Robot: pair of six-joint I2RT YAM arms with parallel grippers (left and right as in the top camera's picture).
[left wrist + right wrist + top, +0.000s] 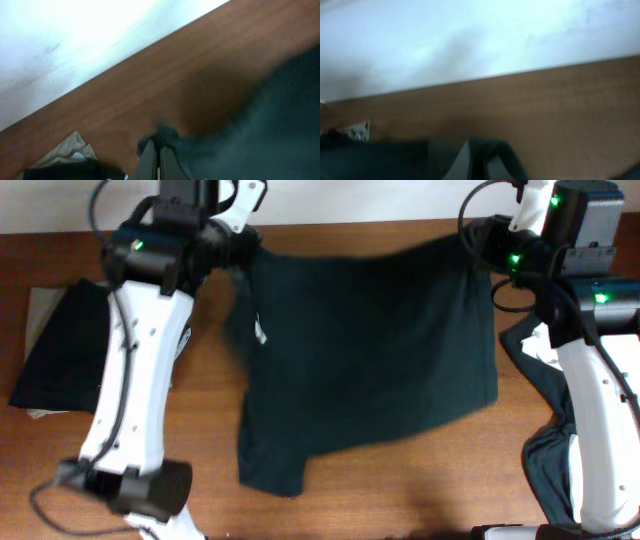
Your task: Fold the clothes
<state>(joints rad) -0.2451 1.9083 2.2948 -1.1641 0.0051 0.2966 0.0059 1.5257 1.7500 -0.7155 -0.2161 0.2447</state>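
Observation:
My left gripper will next move back and down, still above the tabletop (224, 368) beside the folded stack, and let go, because the shirt's corner is out by the table's far edge.
A black T-shirt (370, 355) hangs from my grippers over the middle of the wooden table, with a small white logo (259, 330) near its left edge. My left gripper (243, 255) is shut on the shirt's far left corner; in the left wrist view the closed fingers (159, 150) pinch a bunch of the dark fabric (250, 125). My right gripper (478, 242) is shut on the far right corner; in the right wrist view the fingers (479, 150) hold dark fabric (492, 147). Both corners are held near the table's far edge.
A folded stack of black and beige clothes (55, 350) lies at the left; it also shows in the left wrist view (65, 155). A pile of black, grey and white garments (545, 410) lies at the right by my right arm. A white wall runs behind the table.

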